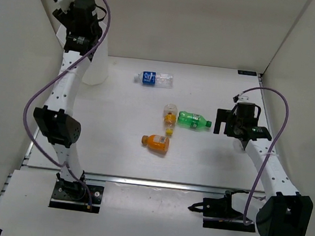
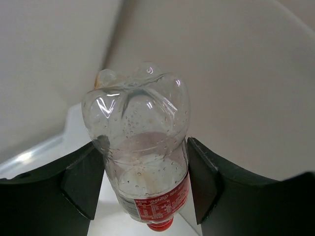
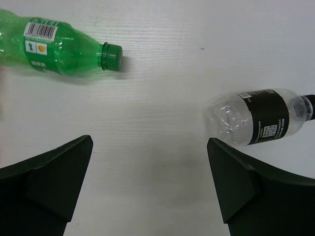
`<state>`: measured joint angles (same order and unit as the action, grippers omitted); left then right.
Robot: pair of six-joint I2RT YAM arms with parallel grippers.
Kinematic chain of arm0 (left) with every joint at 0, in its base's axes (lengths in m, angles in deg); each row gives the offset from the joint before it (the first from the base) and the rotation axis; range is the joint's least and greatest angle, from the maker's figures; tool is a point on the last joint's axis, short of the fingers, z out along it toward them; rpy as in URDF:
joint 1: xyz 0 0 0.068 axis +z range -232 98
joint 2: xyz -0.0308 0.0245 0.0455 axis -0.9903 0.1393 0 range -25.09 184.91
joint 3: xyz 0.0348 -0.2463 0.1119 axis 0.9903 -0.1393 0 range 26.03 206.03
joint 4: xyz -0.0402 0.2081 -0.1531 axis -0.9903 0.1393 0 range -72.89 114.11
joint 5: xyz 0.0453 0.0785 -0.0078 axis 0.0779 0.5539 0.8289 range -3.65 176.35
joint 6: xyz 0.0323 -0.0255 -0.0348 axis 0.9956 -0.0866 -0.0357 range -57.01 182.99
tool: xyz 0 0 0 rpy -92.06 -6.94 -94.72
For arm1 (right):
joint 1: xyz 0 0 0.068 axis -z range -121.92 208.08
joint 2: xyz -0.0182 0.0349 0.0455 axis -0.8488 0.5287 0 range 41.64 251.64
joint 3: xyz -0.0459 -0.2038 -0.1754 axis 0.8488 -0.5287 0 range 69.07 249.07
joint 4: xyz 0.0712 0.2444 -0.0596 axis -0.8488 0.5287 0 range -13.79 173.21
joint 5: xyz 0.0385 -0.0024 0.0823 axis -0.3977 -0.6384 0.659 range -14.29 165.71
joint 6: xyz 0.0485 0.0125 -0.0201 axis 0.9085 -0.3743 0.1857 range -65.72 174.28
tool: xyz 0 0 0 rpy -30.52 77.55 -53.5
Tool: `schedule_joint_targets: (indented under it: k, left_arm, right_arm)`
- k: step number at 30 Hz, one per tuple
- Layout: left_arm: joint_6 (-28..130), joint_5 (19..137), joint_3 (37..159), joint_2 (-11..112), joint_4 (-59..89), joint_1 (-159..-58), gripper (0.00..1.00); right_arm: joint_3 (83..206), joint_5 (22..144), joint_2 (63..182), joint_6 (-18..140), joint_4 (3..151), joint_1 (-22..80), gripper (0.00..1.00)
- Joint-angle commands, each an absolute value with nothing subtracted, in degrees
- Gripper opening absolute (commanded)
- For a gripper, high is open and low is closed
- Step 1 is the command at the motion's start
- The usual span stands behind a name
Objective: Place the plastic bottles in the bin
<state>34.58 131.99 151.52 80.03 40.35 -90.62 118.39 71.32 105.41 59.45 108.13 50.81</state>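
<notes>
The translucent white bin stands below the left gripper, so the gripper should move down over the translucent white bin's open top to release the clear plastic bottle.
My left gripper (image 2: 142,162) is shut on a clear plastic bottle with a red label (image 2: 140,142), its red cap pointing away from the palm. The left arm is raised at the far left, above the translucent white bin (image 1: 97,65). On the table lie a blue-label bottle (image 1: 153,79), a clear yellow-cap bottle (image 1: 170,118), a green bottle (image 1: 194,120) (image 3: 59,46) and an orange-filled bottle (image 1: 156,143). My right gripper (image 1: 221,122) (image 3: 150,141) hangs open over bare table just right of the green bottle's cap. A clear bottle with a black label (image 3: 256,118) lies beyond its right fingertip.
White enclosure walls (image 1: 2,77) close in the left, back and right of the table. The bin stands in the back left corner, partly hidden by the left arm. The arm bases (image 1: 75,191) sit on the near rail.
</notes>
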Motion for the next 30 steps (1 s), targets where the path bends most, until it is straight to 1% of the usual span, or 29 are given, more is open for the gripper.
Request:
schedule_joint_targets:
  k: [1, 2, 3, 4, 5, 6, 8, 10, 12, 13, 14, 15, 16, 17, 20, 23, 25, 28, 30]
  left_arm:
    - [50.56, 152.64, 148.48, 83.89, 20.72, -91.48, 0.25]
    - [59.56, 156.97, 145.42, 85.02, 5.83, -91.75, 0.23]
    - [69.91, 158.66, 144.86, 86.78, -0.84, -91.40, 0.24]
    - [76.63, 159.72, 145.21, 89.32, -9.61, -91.14, 0.25]
    - [76.35, 159.82, 146.34, 90.13, -11.18, -90.35, 0.25]
    - [72.17, 158.69, 145.48, 90.66, -10.06, -88.69, 0.24]
    - [65.03, 155.80, 147.83, 91.62, -2.87, -86.66, 0.29]
    - [67.27, 155.52, 147.06, 93.12, -7.65, -85.69, 0.29]
    - [69.31, 154.64, 146.09, 93.65, -9.96, -85.51, 0.32]
    - [69.23, 154.90, 146.61, 93.82, -9.96, -86.03, 0.38]
    - [68.88, 154.64, 145.92, 93.04, -9.09, -86.13, 0.49]
    - [68.70, 154.20, 145.83, 92.77, -8.56, -86.65, 0.66]
    - [68.70, 153.67, 146.26, 92.60, -6.90, -86.83, 0.91]
    - [67.66, 153.58, 146.61, 92.42, -5.75, -86.83, 0.98]
    - [65.54, 151.83, 147.06, 90.85, -1.53, -87.96, 0.99]
    - [66.86, 150.60, 147.41, 88.39, 0.31, -89.46, 0.99]
    - [65.45, 146.92, 148.46, 86.71, 6.62, -91.04, 0.99]
    - [61.69, 143.15, 148.12, 82.24, 16.10, -94.56, 0.99]
    - [60.71, 140.50, 146.53, 79.86, 24.20, -99.55, 0.99]
  right_arm:
    - [122.06, 71.05, 106.23, 60.78, 105.91, 52.89, 0.99]
    - [122.24, 71.14, 106.85, 60.61, 106.26, 53.15, 1.00]
    - [122.94, 70.88, 107.11, 61.13, 106.53, 53.33, 0.99]
    - [123.12, 70.26, 108.16, 60.79, 106.79, 53.42, 0.99]
    - [123.21, 69.74, 108.26, 60.35, 107.23, 53.42, 0.99]
    - [123.56, 69.56, 108.43, 60.52, 107.67, 53.42, 0.99]
    - [123.83, 69.55, 109.92, 60.69, 108.72, 53.51, 0.99]
    - [124.35, 69.21, 111.07, 60.87, 109.16, 53.51, 0.99]
    - [124.96, 69.12, 111.86, 61.39, 109.60, 53.33, 0.99]
    - [125.14, 68.68, 112.12, 61.83, 109.78, 53.25, 0.99]
    - [125.06, 68.59, 112.56, 62.45, 109.96, 53.07, 0.99]
    - [125.23, 68.76, 113.00, 62.63, 110.13, 53.59, 0.99]
    - [125.49, 69.46, 113.18, 63.67, 110.92, 54.81, 0.99]
    - [126.36, 69.99, 113.35, 64.12, 111.19, 56.31, 0.99]
    - [128.39, 72.02, 114.58, 64.82, 113.82, 59.64, 0.99]
    - [128.92, 69.03, 114.24, 65.00, 116.45, 61.41, 0.99]
    - [128.40, 65.97, 113.36, 64.65, 116.99, 62.38, 0.99]
    - [127.70, 65.94, 112.83, 67.18, 119.45, 68.17, 1.00]
    - [126.38, 65.51, 112.05, 70.61, 119.01, 72.30, 0.99]
